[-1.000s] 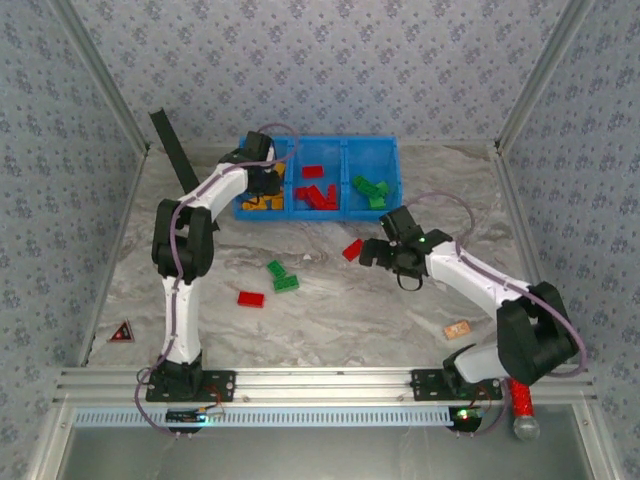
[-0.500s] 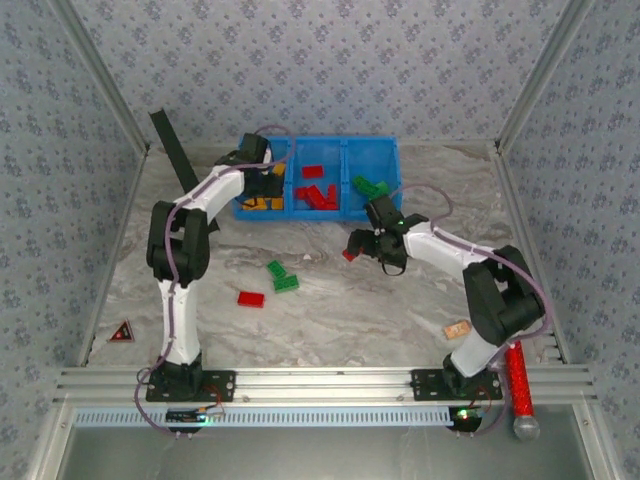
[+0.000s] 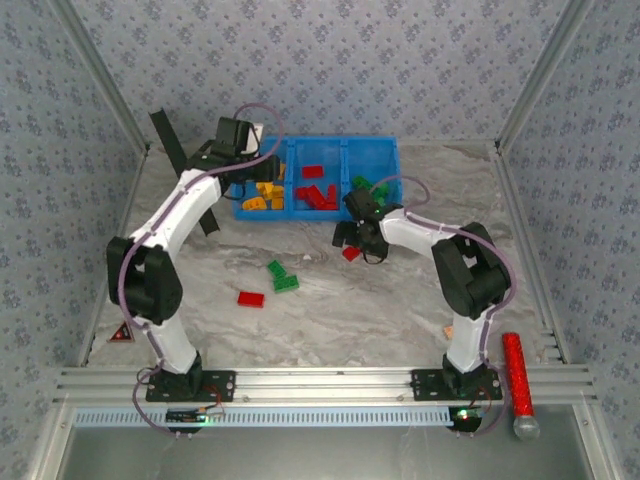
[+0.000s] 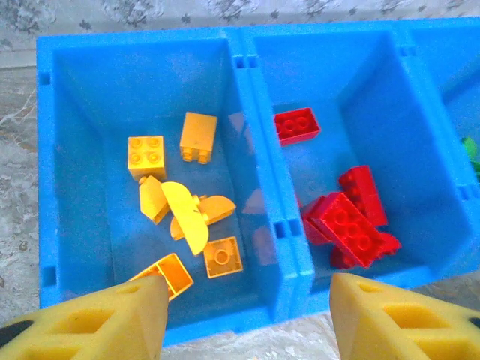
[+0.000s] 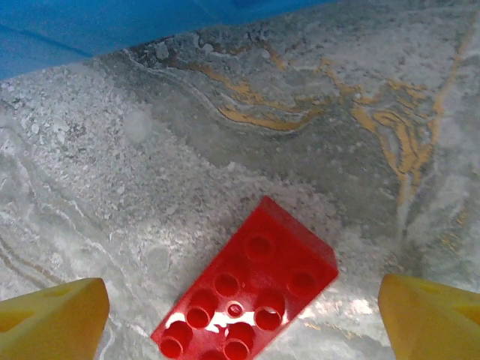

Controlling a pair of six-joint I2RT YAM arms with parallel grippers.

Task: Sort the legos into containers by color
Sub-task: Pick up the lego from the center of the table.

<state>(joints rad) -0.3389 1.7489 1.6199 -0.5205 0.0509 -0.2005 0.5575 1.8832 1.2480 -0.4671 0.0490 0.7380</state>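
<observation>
The red lego point(image 3: 351, 253) point(image 5: 244, 292) is just below the right gripper, and an open finger is already on either side, so the right gripper needs to come down around it and close.
The blue container point(image 3: 392, 160) holds yellow legos point(image 4: 186, 202) in its left compartment, red legos point(image 4: 346, 217) in the middle and green legos point(image 3: 370, 186) on the right. My left gripper point(image 4: 247, 300) hovers open above the left compartment's near wall point(image 4: 225, 315), and nothing is between its fingers; from above this gripper point(image 3: 258, 172) stands at the bin's left end. A red lego point(image 5: 255, 285) lies studs up on the table. My right gripper point(image 5: 241, 300) is open with one finger on each side of that lego point(image 3: 350, 253), just in front of the bin.
Two green legos point(image 3: 281, 276) and a flat red lego point(image 3: 250, 298) lie loose at mid-table. A tan block point(image 3: 458, 329) and a red glittery cylinder point(image 3: 517, 372) are at the near right. A black strip point(image 3: 175, 150) leans at the back left.
My left gripper has opened and lifted back from the yellow compartment, its elbow swinging left. My right gripper has moved left toward the bin and now straddles the red lego.
</observation>
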